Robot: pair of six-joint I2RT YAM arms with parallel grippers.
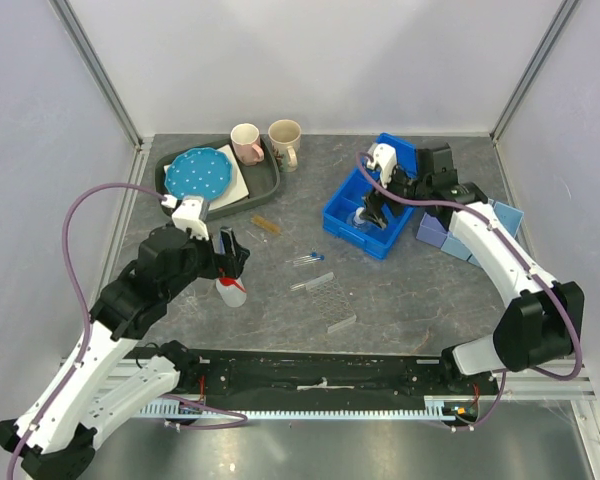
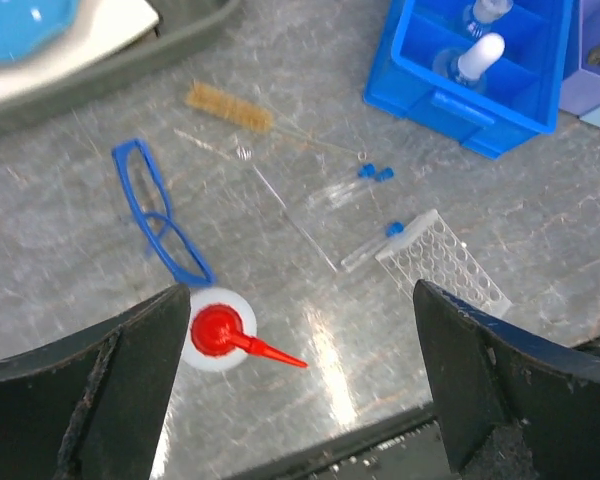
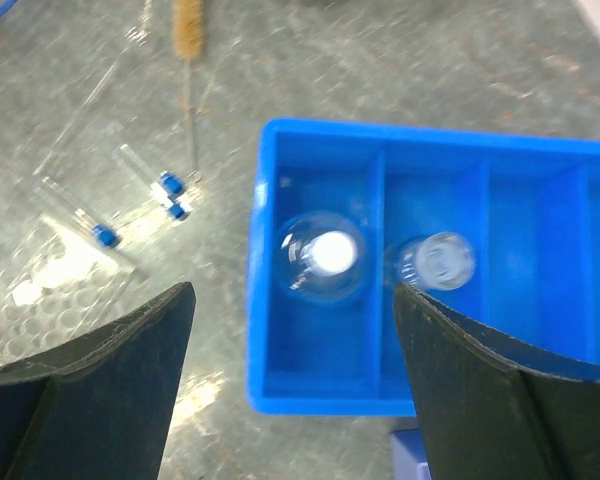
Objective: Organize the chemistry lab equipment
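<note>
Next, my left gripper turns and moves down onto the bottle's red cap [image 1: 231, 284] [image 2: 216, 329], since the nozzle points across the gap between my open fingers.
The white, red-capped squeeze bottle [image 2: 218, 330] stands on the table right beside my left finger, its red nozzle pointing into the gap; it also shows in the top view [image 1: 231, 291]. My left gripper [image 2: 300, 380] is open and empty above it. The blue-framed glasses [image 2: 158, 215], tan brush [image 2: 228, 108], blue-capped tubes [image 2: 365, 180] and clear rack [image 2: 442, 262] lie on the table beyond. My right gripper [image 3: 295, 390] is open and empty above the blue bin [image 3: 320, 405]. A small clear beaker [image 3: 435, 262] and a round flask [image 3: 320, 255] stand in the bin.
A grey tray [image 1: 265, 185] with a blue dotted plate [image 1: 200, 172] sits at the back left, with a pink mug [image 1: 246, 142] in it and a beige mug [image 1: 285, 140] to its right. Lavender bins [image 1: 438, 232] stand right of the blue bin [image 1: 342, 212]. A clear strip [image 1: 342, 323] lies near the front.
</note>
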